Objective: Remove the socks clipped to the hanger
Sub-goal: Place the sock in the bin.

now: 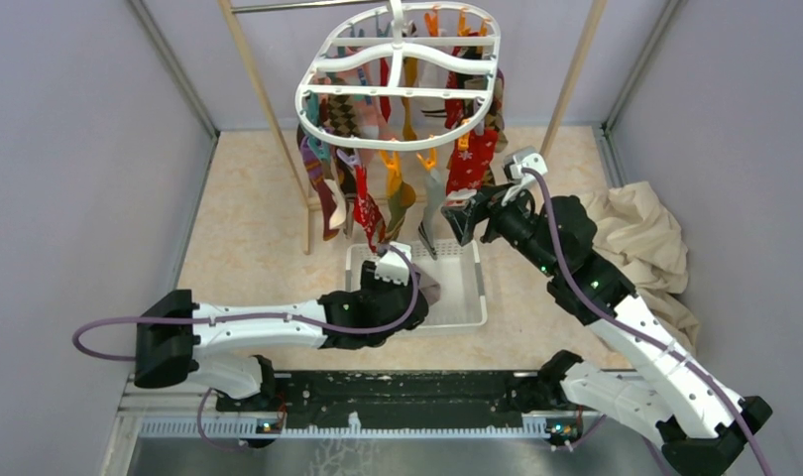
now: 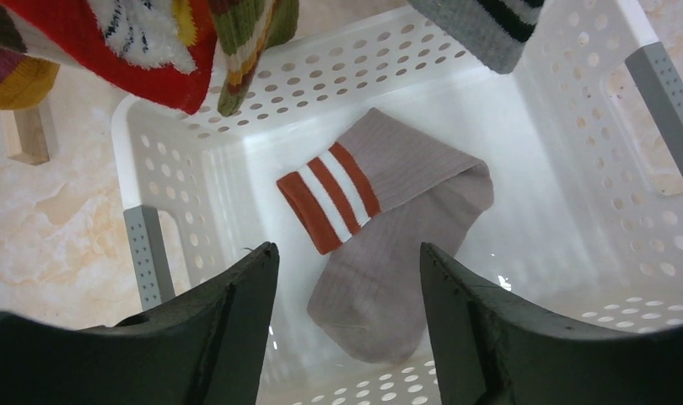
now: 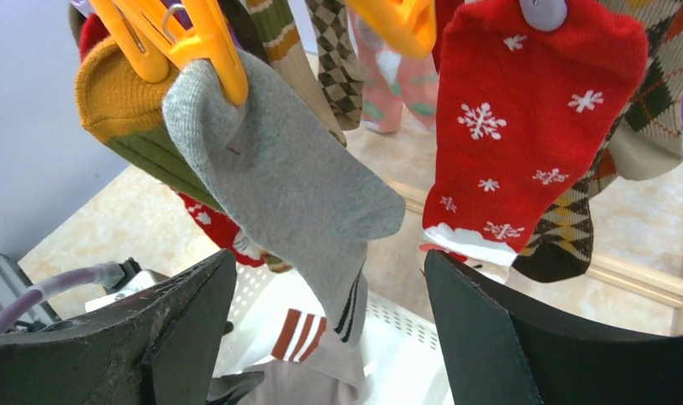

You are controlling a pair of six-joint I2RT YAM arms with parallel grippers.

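Note:
The olive sock's lower end hangs to the left of my right gripper in the top view. My right gripper will move down past the grey sock [image 3: 287,186] to that end next.
The white oval hanger [image 1: 398,69] hangs at the back with several socks clipped under it. My right gripper [image 1: 460,220] is open and empty. In the right wrist view [image 3: 330,270] its jaws stand wide on either side of the lower end of a grey sock [image 3: 287,186] held by an orange clip [image 3: 195,42]. A red snowflake sock [image 3: 524,143] hangs beside it. My left gripper [image 1: 398,273] is open and empty over the white basket [image 1: 467,297]. Between its jaws [image 2: 348,261] a beige sock with orange stripes [image 2: 389,228] lies on the basket floor.
The wooden pole rack [image 1: 269,119] carries the hanger, and its foot [image 2: 33,131] lies left of the basket wall [image 2: 195,152]. A beige cloth [image 1: 640,238] is heaped at the right. Grey walls close in both sides.

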